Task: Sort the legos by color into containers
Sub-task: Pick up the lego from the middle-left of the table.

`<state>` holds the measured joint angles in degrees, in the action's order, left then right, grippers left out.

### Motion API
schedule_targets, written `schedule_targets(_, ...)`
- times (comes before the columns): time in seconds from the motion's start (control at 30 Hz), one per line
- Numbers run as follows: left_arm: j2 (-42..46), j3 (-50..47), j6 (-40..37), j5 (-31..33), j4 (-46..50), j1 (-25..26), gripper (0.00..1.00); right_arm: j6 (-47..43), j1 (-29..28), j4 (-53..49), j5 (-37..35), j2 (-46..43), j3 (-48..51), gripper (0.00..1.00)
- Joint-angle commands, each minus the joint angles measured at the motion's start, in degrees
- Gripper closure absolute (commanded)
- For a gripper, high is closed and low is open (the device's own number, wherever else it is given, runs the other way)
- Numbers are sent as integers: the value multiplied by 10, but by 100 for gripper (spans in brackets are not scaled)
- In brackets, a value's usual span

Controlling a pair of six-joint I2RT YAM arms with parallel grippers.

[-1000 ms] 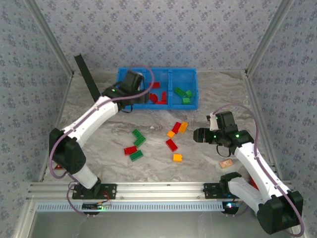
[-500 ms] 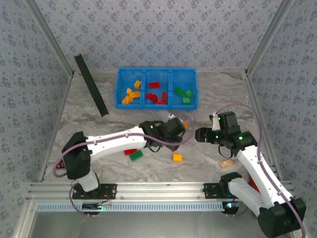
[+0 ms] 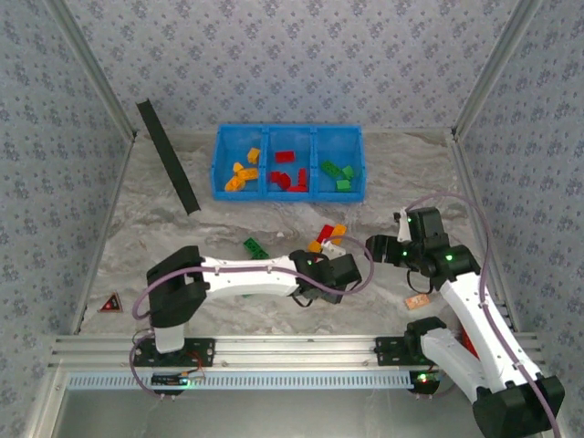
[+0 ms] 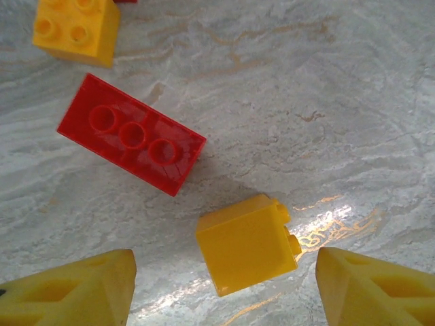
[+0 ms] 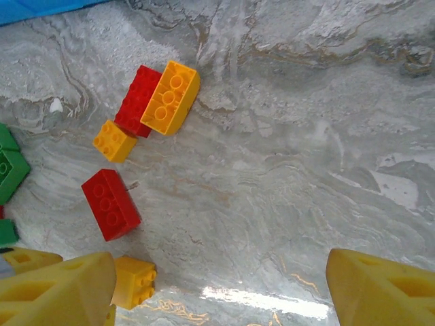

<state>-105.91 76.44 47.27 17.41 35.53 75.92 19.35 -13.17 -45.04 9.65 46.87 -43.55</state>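
Note:
My left gripper will next lower its open fingers around the yellow brick, then close on its studded side and opposite side.
The blue bin [image 3: 310,194] stands at the back; its left compartment holds orange-yellow legos [image 3: 239,173], the middle red [image 3: 287,175], the right green [image 3: 338,173]. My left gripper [image 4: 228,292] hangs open low over the table, fingers either side of a yellow brick [image 4: 248,243] lying on its side, touching neither. A red brick [image 4: 130,133] and another yellow one [image 4: 76,27] lie just beyond. My right gripper [image 5: 221,288] is open over bare table, with a yellow brick [image 5: 133,280] by its left finger. Red [image 5: 111,204], small orange [image 5: 114,140] and a red-orange pair [image 5: 160,98] lie ahead.
A black strip [image 3: 167,155] leans at the back left. A small tan block [image 3: 418,301] lies by the right arm's base, and a red triangle [image 3: 111,304] at the near left. A green brick [image 3: 255,248] sits just beyond the left arm. Patterned walls close in.
The left arm has swung from the bin's left compartment down to the near middle of the table, over the yellow brick. The right gripper drifted slightly right and opened wider.

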Motion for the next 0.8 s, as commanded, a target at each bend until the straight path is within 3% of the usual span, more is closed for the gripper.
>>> schedule_targets(0.0,-17,21,29,9,-7,8,29,11,12,-13,-5,-8,-15,17)
schedule_targets(0.57,-75,24,50,3,-36,11,31,6,27,-6,12,-8,-10,18)
schedule_targets(0.77,-87,19,49,9,-42,10,39,6,30,-6,14,-13,-10,18)
